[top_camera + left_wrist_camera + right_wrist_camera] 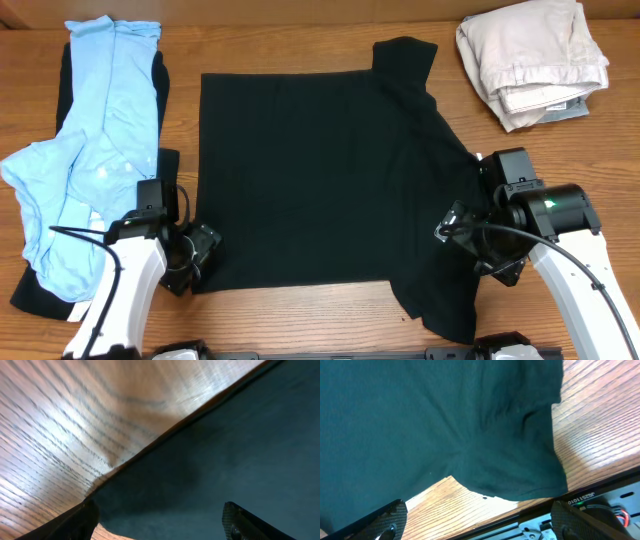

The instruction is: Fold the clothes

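The garment's near corner at the sleeve [404,302] [469,487] is below my right gripper and to its left in the overhead view, so my right gripper needs to move down and over onto it next.
A plain black garment [320,180] lies spread flat in the middle of the wooden table; a small white label shows at its right edge. My left gripper [197,258] is open at its front left corner, with the black cloth edge [210,460] between and ahead of the fingers [160,520]. My right gripper [478,245] is open over the garment's right side, above the sleeve. In the right wrist view the black cloth [445,420] fills the top and the fingers [477,520] hang over bare wood.
A light blue garment [90,150] lies on black clothes [35,290] at the left. A beige folded garment [535,60] sits at the back right. The table's front edge with a metal rail [580,510] is close below the right gripper.
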Tool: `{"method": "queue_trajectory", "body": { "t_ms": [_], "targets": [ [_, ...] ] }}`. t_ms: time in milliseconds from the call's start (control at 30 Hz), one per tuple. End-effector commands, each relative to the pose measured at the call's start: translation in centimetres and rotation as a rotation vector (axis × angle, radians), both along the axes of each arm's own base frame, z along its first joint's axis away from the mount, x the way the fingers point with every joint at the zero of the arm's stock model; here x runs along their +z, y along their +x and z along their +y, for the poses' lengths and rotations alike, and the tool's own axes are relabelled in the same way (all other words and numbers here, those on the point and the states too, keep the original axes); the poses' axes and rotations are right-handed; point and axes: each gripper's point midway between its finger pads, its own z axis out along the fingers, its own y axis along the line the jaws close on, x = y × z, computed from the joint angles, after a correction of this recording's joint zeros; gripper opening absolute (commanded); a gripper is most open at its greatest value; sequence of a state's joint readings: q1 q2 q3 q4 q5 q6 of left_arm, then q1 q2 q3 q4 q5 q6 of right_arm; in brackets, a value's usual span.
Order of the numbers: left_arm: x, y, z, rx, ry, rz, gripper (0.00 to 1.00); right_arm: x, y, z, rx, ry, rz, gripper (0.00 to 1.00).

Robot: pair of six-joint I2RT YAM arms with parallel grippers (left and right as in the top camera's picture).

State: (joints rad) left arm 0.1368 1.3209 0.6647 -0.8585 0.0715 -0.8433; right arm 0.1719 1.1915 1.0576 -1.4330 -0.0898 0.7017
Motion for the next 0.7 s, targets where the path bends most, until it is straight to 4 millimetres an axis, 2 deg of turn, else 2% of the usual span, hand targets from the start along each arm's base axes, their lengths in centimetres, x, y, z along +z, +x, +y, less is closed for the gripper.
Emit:
{"method": "queue_trajectory", "body": {
  "t_ms": [0, 167, 500, 567, 600, 633, 667],
  "targets": [
    [-1.2, -1.1, -0.7, 0.021, -0.031, 0.059, 0.82, -0.2, 0.0, 0.2, 0.0, 0.01, -0.001, 0.94],
    [-2.2, -2.3, -0.8, 0.023, -0.038, 0.109, 0.81, -0.2, 0.1, 0.3, 0.0, 0.011, -0.007, 0.93],
    [-2.8, -3.4, -0.6, 0.023, -0.022, 0.137, 0.8, -0.1, 0.3, 0.3, 0.0, 0.012, -0.015, 0.93],
    [-3.1, -3.4, -0.4, 0.021, -0.008, 0.135, 0.75, -0.1, 0.4, 0.3, 0.0, 0.013, -0.018, 0.93],
    [-3.2, -3.5, -0.3, 0.021, -0.002, 0.134, 0.69, -0.1, 0.4, 0.3, 0.0, 0.014, -0.021, 0.93],
    [-3.4, -3.6, -0.2, 0.02, 0.007, 0.136, 0.58, -0.1, 0.4, 0.3, 0.0, 0.014, -0.021, 0.93],
    [-3.4, -3.6, -0.1, 0.016, 0.012, 0.133, 0.53, -0.1, 0.4, 0.3, 0.0, 0.014, -0.021, 0.93]
  ]
}}
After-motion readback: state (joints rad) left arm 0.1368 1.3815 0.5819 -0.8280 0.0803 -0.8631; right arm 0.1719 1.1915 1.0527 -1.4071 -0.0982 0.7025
